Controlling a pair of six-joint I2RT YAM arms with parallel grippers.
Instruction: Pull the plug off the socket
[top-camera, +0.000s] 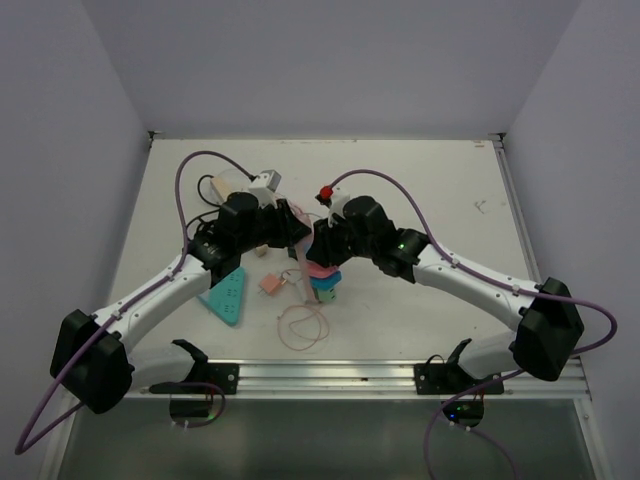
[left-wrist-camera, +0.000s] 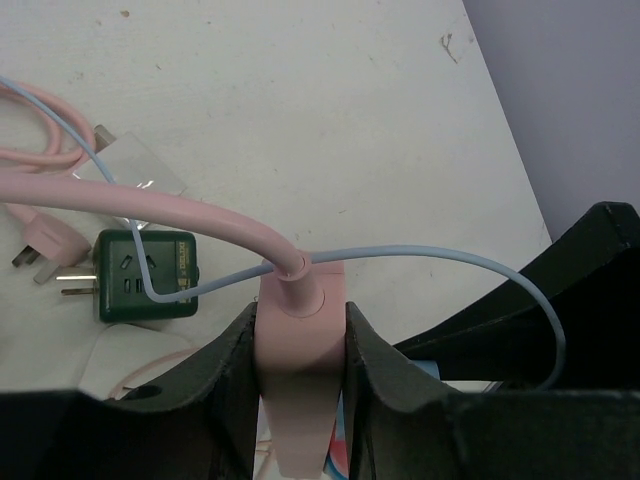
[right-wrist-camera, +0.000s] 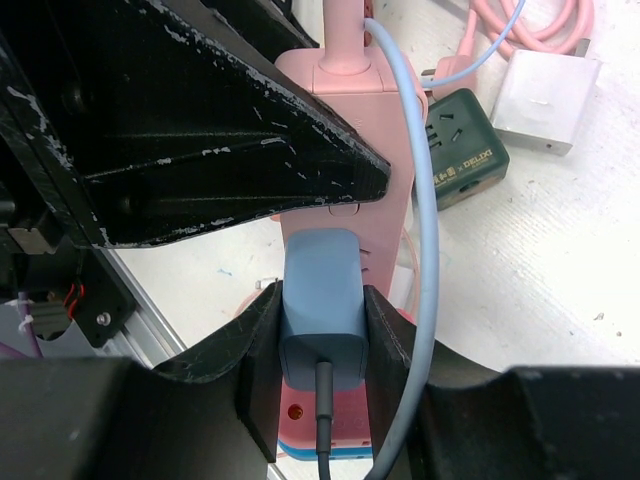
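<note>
My right gripper pulls the blue plug (right-wrist-camera: 323, 302) away, rightward in the top view, next, then lowers to bare table. The plug still sits in the power strip's socket (right-wrist-camera: 376, 250).
A pink power strip (right-wrist-camera: 345, 150) lies between the two arms, seen as a pink bar in the top view (top-camera: 304, 258). My left gripper (left-wrist-camera: 298, 345) is shut on its cable end (left-wrist-camera: 298, 390), where the thick pink cord (left-wrist-camera: 140, 205) enters. A blue plug block (right-wrist-camera: 322, 300) with a dark cable sits in the strip's socket. My right gripper (right-wrist-camera: 322, 335) is shut on the blue plug, one finger on each side. A thin light-blue cable (right-wrist-camera: 425, 230) arcs over the strip.
A green adapter (left-wrist-camera: 146, 275) and a white charger block (right-wrist-camera: 545, 100) lie beside the strip. A loose pink plug (left-wrist-camera: 45, 245) and pink cord coil lie near them. A teal triangular board (top-camera: 227, 296) and a thin cable loop (top-camera: 304, 327) lie near the front rail.
</note>
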